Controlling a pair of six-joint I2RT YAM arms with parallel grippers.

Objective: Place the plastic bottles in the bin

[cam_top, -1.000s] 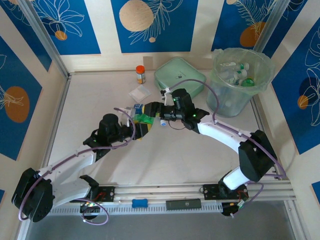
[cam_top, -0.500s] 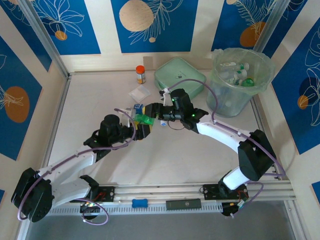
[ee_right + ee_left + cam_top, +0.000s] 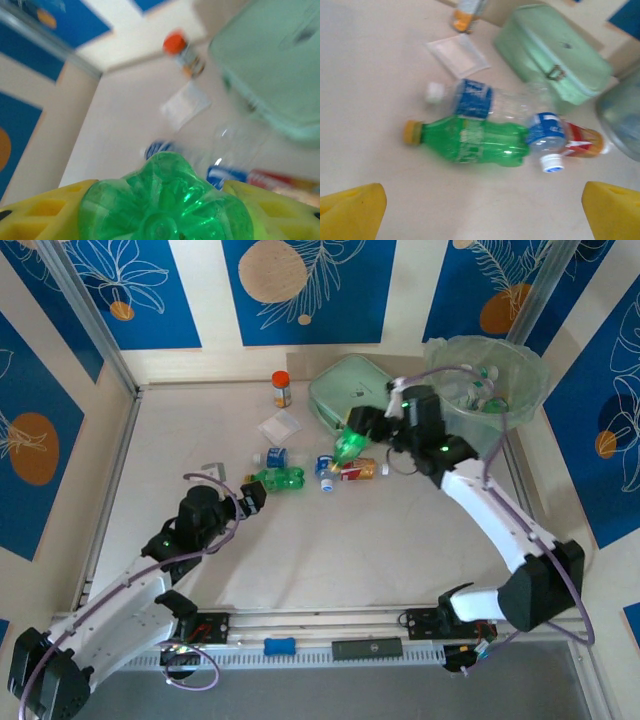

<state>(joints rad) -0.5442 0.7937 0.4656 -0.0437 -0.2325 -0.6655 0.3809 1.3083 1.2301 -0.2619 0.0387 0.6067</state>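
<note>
My right gripper needs to swing the green bottle over the bin's opening (image 3: 480, 383) next, beside and outward of the gripper with bottles already inside, and let it go.
My right gripper (image 3: 352, 443) is shut on a green bottle (image 3: 347, 447) and holds it above the table, left of the bin (image 3: 440, 445); in the right wrist view the green bottle's base (image 3: 164, 202) sits between the yellow fingers (image 3: 45, 210). The bin, lined with a pale green bag, holds several bottles (image 3: 478, 390). On the table lie another green bottle (image 3: 280, 480) (image 3: 470, 140), a clear blue-labelled bottle (image 3: 275, 456) (image 3: 475, 97), a small blue-labelled bottle (image 3: 325, 465) (image 3: 547, 132) and a red-labelled bottle (image 3: 358, 470) (image 3: 580, 142). My left gripper (image 3: 252, 496) (image 3: 485, 212) is open, just short of the green bottle.
A mint-green square case (image 3: 355, 390) (image 3: 555, 50) lies at the back beside the bin. An orange-capped jar (image 3: 281, 388) (image 3: 182, 52) stands left of the case, with a white packet (image 3: 279, 426) (image 3: 457, 55) in front of it. Patterned walls enclose the table.
My right gripper has taken a green bottle from my left gripper and carried it up and right toward the bin. My left arm has pulled back to the near left, away from the bottles.
</note>
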